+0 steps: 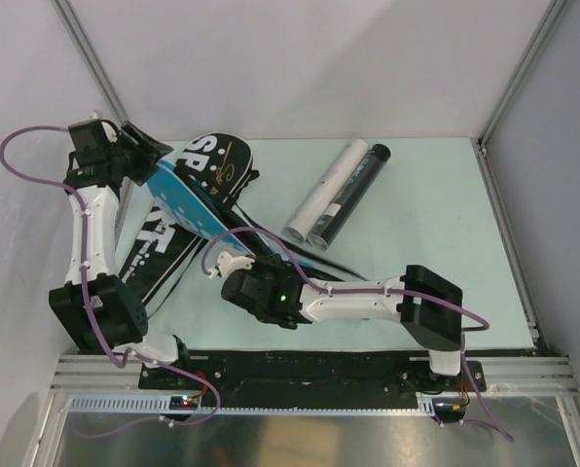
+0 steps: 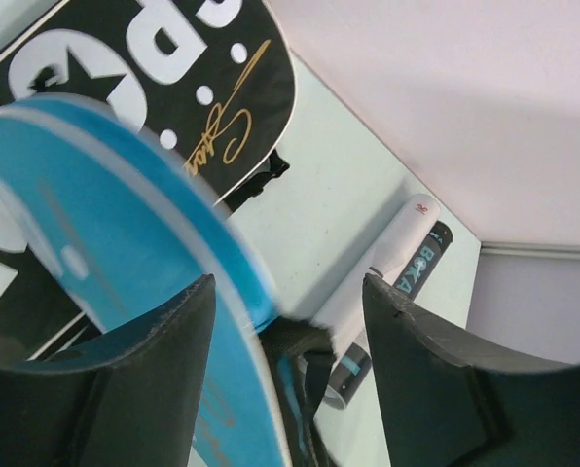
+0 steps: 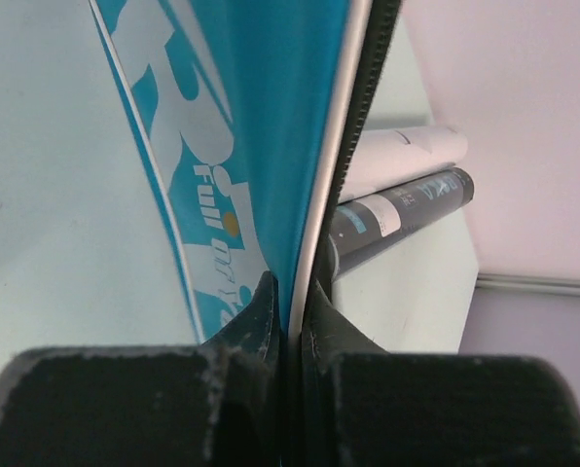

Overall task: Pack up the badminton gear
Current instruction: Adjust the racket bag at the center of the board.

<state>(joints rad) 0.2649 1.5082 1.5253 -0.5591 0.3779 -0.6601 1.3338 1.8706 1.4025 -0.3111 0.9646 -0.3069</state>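
The blue cover still runs across the black one, so my right gripper will next draw back over the near table and release the blue cover's long side edge.
A blue "SPORT" racket cover (image 1: pixel 198 214) stands on edge, running diagonally across a black cover (image 1: pixel 215 159) at the left of the table. My right gripper (image 1: pixel 232 263) is shut on the blue cover's long side edge, which is pinched between the fingers (image 3: pixel 295 316). At the cover's wide end my left gripper (image 1: pixel 152 156) is open. In the left wrist view the blue cover (image 2: pixel 105 233) lies between the jaws against the left finger (image 2: pixel 144 379), with a wide gap to the right finger (image 2: pixel 436 370). A white tube (image 1: pixel 326 190) and a black tube (image 1: pixel 353 195) lie side by side.
Metal frame posts and white walls close in the table at the back and both sides. The two tubes lie right of the covers, the white tube (image 2: pixel 392 258) and black tube (image 3: pixel 407 209) pointing toward the back wall. The right arm's forearm (image 1: pixel 358 297) stretches across the near table.
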